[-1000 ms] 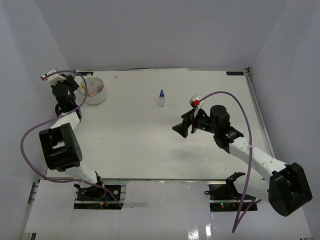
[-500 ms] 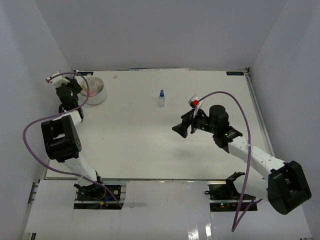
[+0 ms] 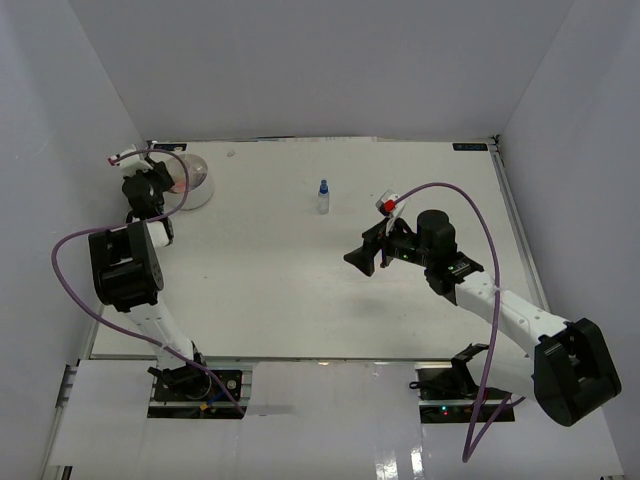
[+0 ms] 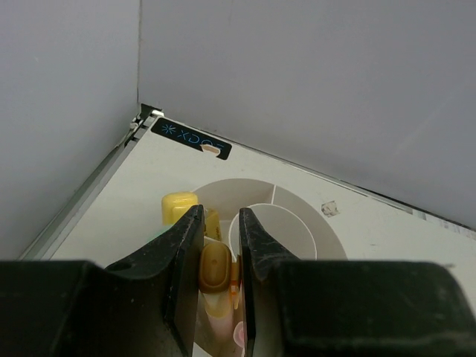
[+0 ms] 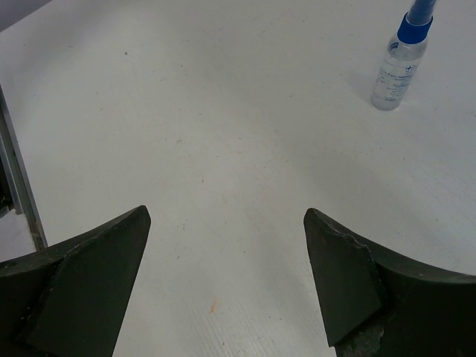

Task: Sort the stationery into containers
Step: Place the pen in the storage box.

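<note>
Next, my left gripper carries the orange marker down a little toward the tub's middle, before it opens beside the inner cup.
The white round tub [image 4: 335, 242] with inner dividers stands in the far left corner of the table, partly under my left arm in the top view [image 3: 200, 180]. My left gripper [image 4: 220, 216] hangs over it, shut on an orange marker [image 4: 214, 268] whose cap end shows between the jaws. A yellow marker [image 4: 178, 206] and pinkish items lie in the tub below. The blue-capped clear bottle [image 3: 322, 196] stands upright mid-table [image 5: 400, 63]. My right gripper [image 3: 362, 258] is open with nothing between its fingers [image 5: 227, 214], near and to the right of the bottle.
Grey walls close in on the table's left and far sides. A black label [image 4: 190, 138] marks the far left corner and a small scrap [image 4: 329, 209] lies behind the tub. Bare white tabletop [image 5: 223, 134] lies under the right gripper.
The left wrist has swung right, from left of the tub to over its rim, still shut on the marker. The right arm has stayed in place.
</note>
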### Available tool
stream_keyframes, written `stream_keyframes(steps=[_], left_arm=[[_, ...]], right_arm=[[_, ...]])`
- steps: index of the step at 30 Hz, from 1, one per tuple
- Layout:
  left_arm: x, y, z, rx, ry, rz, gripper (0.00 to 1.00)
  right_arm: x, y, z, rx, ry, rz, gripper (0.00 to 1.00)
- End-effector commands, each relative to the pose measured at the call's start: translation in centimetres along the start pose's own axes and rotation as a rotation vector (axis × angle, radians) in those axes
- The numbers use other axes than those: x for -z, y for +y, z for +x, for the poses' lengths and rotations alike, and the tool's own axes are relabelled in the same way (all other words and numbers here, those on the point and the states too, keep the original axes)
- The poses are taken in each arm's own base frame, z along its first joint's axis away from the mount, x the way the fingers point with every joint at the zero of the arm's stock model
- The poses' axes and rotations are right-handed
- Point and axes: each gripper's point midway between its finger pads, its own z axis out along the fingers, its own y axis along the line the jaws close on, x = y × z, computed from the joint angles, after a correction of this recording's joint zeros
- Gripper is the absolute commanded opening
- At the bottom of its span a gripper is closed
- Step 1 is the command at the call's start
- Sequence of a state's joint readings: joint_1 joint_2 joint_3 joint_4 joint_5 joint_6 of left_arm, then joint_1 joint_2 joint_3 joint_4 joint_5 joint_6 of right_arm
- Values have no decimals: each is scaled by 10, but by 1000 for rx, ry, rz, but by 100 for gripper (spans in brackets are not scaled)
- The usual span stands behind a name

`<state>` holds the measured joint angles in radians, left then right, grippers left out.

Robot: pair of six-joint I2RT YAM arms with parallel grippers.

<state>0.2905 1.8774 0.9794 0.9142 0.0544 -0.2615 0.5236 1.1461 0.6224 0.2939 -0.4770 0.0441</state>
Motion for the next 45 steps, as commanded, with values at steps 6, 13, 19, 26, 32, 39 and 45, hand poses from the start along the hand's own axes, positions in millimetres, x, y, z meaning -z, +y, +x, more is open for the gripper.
stream_keyframes(steps=[6,13,19,26,32,39,45], left_arm=[[1,-8,8,-47,2,44,8],[5,0,17,-50,24,12,14],[2,0,24,-37,50,14,24],[1,-2,16,-38,48,10,47],[-1,-9,-12,-44,13,16,63],[-4,-21,-59,-65,-32,34,83],[7,-38,-90,-85,-36,79,98]], right_arm=[[-2,-2,-3,28,-24,-1,90],[-2,-1,-4,28,-25,-7,90],[-2,-1,-4,29,-25,-7,90],[-2,0,-3,28,-25,-13,90],[-1,1,-4,29,-27,-22,90],[0,5,-6,34,-34,-35,90],[2,6,-9,37,-43,-34,90]])
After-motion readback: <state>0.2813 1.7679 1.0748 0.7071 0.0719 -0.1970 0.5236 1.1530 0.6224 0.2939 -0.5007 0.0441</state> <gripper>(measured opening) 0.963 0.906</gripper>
